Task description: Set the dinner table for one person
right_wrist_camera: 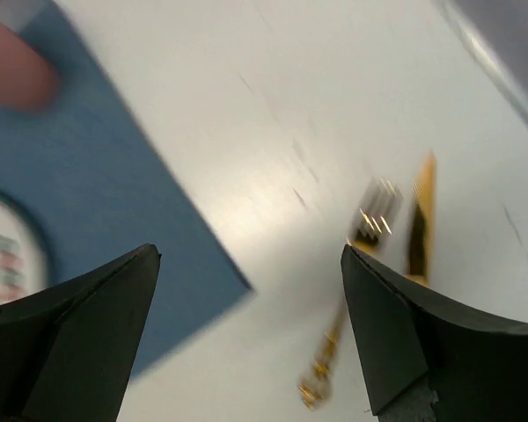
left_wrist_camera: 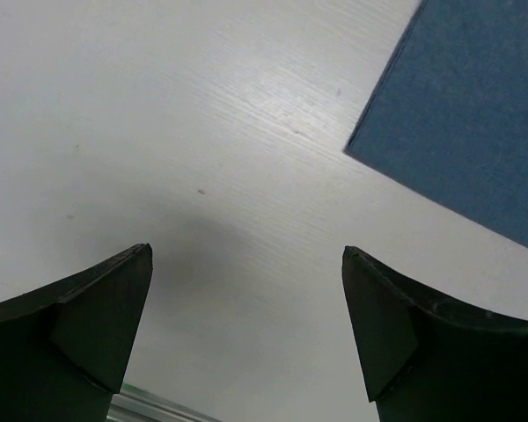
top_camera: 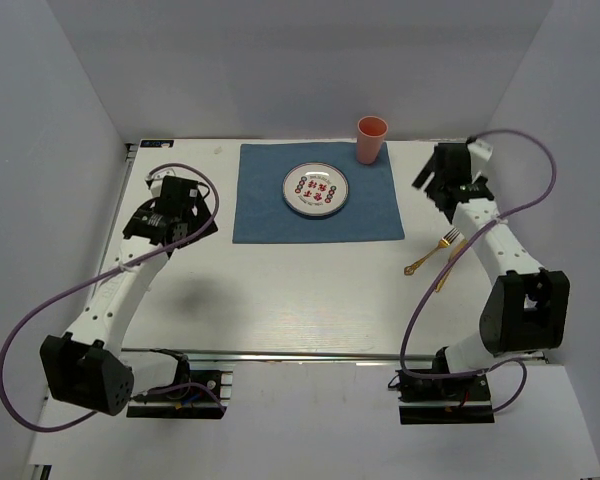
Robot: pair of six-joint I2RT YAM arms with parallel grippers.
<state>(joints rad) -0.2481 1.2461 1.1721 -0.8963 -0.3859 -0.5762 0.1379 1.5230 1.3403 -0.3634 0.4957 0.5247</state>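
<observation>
The gold knife's handle [top_camera: 445, 278] is closer to my base than my right gripper is. I will next move my right gripper back past the fork and then down onto the knife's handle.
The white dinner table [top_camera: 300, 295] holds a blue placemat [top_camera: 315, 215] at the back middle. A white plate with a red pattern [top_camera: 316, 190] sits on the placemat, and a coral cup [top_camera: 371, 139] stands at its far right corner. A gold fork [top_camera: 430, 256] and a gold knife [top_camera: 446, 274] lie on the bare table right of the placemat. My right gripper [top_camera: 427, 182] is open and empty, above the table between the placemat and the fork [right_wrist_camera: 370, 220]. My left gripper [top_camera: 185, 215] is open and empty over bare table left of the placemat [left_wrist_camera: 475, 114].
Grey walls close in the table at the back and both sides. A metal rail [top_camera: 310, 355] runs along the near edge by the arm bases. The right arm's forearm lies over part of the knife. The right wrist view is motion-blurred.
</observation>
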